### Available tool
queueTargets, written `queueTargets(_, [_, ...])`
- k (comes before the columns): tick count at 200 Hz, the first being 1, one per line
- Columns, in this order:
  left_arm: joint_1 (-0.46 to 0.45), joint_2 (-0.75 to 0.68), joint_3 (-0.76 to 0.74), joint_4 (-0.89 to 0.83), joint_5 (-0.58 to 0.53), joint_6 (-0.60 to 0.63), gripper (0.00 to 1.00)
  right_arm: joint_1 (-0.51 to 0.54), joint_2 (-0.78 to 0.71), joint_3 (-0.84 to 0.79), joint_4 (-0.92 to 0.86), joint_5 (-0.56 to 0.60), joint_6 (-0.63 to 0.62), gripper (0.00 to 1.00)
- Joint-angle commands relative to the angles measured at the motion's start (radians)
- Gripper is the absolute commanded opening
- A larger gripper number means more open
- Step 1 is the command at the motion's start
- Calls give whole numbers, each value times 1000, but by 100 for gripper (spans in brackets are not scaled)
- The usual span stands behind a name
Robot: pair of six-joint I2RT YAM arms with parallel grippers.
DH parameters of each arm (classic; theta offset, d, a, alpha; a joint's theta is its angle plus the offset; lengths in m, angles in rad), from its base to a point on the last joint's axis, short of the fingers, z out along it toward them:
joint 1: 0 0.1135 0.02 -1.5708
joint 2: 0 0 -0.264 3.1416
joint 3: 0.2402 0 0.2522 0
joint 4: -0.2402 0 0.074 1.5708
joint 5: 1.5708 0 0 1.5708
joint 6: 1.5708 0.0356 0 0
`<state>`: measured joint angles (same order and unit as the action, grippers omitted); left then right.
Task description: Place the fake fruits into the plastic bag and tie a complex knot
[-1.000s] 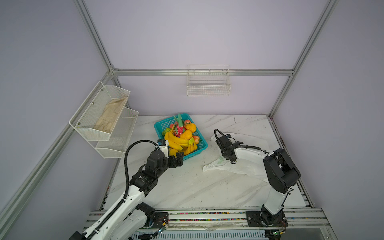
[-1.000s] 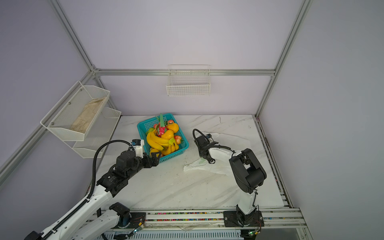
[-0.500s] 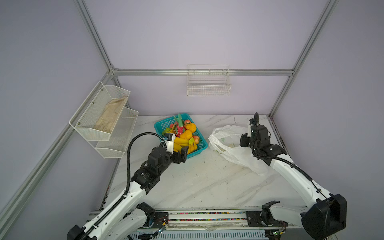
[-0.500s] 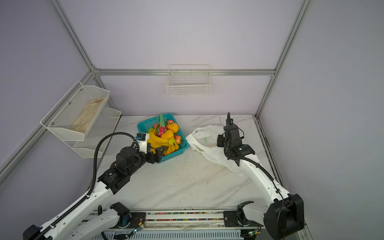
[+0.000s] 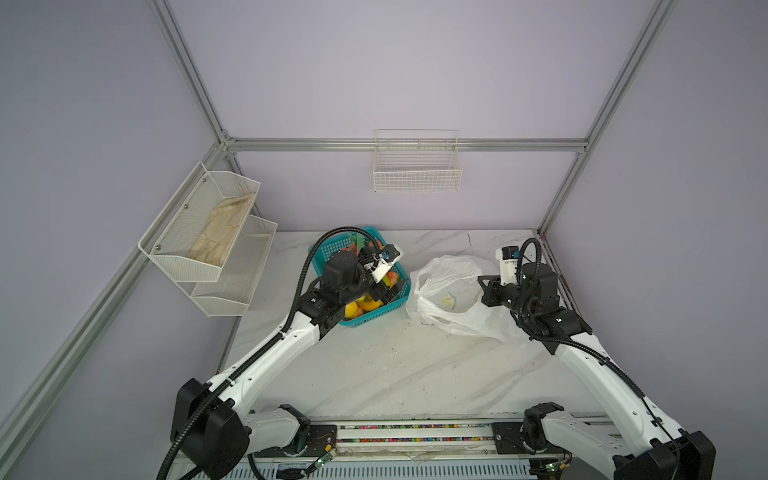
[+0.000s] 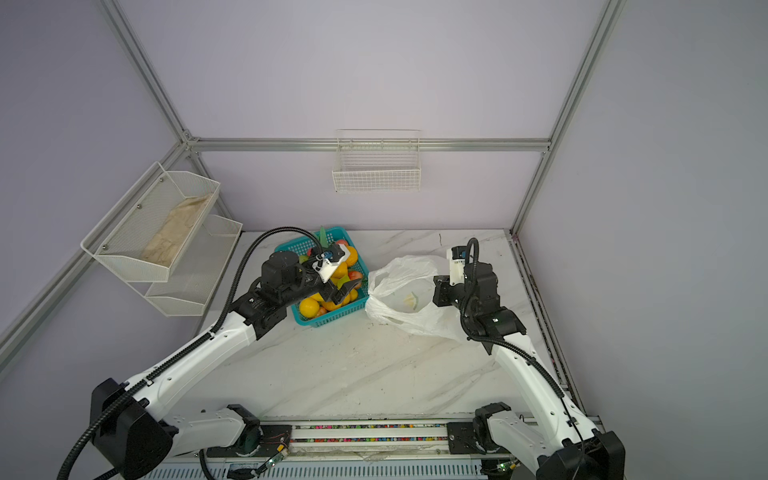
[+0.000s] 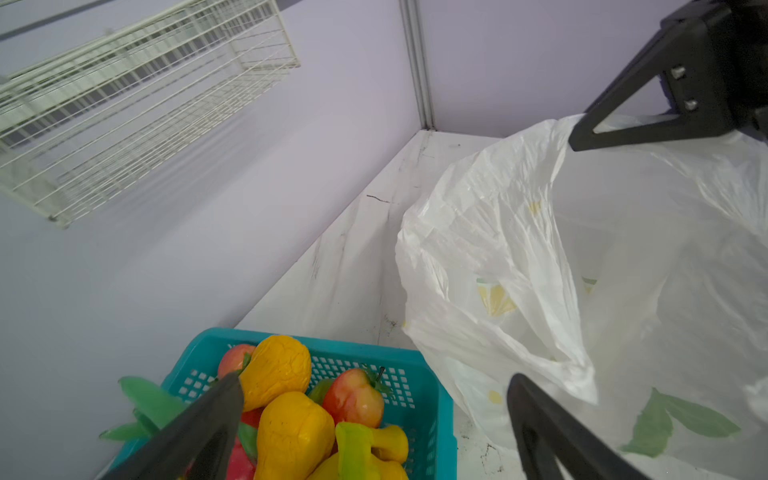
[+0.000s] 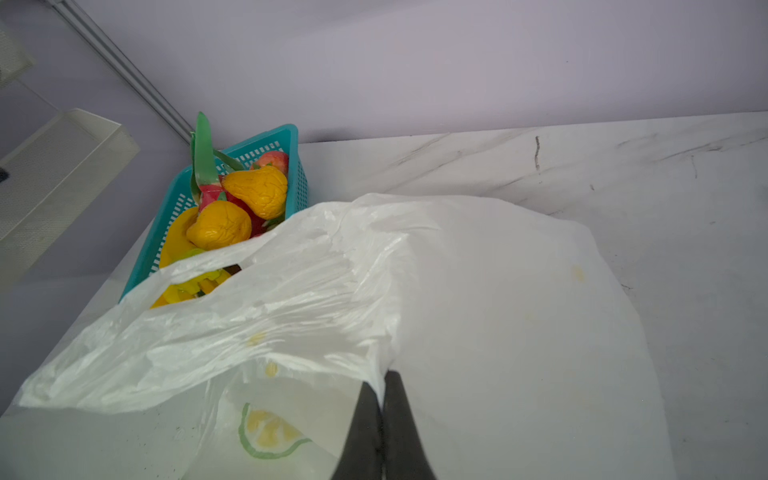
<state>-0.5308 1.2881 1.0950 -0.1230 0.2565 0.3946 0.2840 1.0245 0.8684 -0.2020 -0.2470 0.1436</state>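
The bag's rim moves with my right gripper toward the teal basket (image 5: 332,251) next, over the bag's wide opening (image 5: 459,296). It comes free there, since the fruits still lie piled in that basket.
The fake fruits (image 5: 360,308) (image 7: 286,432) (image 8: 257,192) are piled in a teal basket (image 5: 332,251) (image 6: 332,318) at the back of the table. My left gripper (image 5: 392,291) (image 6: 345,291) (image 7: 374,380) hovers open over the basket's side nearest the bag, nothing between its fingers. The plastic bag (image 5: 446,286) (image 6: 399,282) (image 7: 519,249) (image 8: 478,291) stands right of the basket with its mouth wide, showing a green-yellow print. My right gripper (image 5: 484,291) (image 6: 438,293) (image 8: 382,376) is shut on the bag's rim, holding it up. No knot is in view.
A two-tier white mesh shelf (image 5: 232,282) on the left wall holds a beige cloth (image 5: 220,232). A white wire basket (image 5: 417,166) hangs on the back wall. Aluminium frame posts stand in the corners. A rail (image 5: 415,428) runs along the marble table's front edge.
My right arm swung from the table's middle to the right and lifted the bag by its rim, so the flat bag now stands open. My left gripper rose and reached over the basket.
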Motion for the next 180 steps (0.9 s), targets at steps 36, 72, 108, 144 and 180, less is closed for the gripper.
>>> queueTargets(36, [-4,58,134,-223,196,447,100,-4,8,-6,81,-106,-13,0])
queueTargets(72, [-5,78,114,-226,215,541,100,-4,33,1,95,-145,-13,0])
queueTargets(108, [-25,162,121,-128,227,546,100,-3,67,-5,140,-207,-12,0])
queueTargets(144, [-52,226,123,0,224,532,90,-4,97,-3,150,-208,-31,0])
queueTargets(180, [-54,256,104,137,256,376,58,-3,117,-3,150,-164,-60,0])
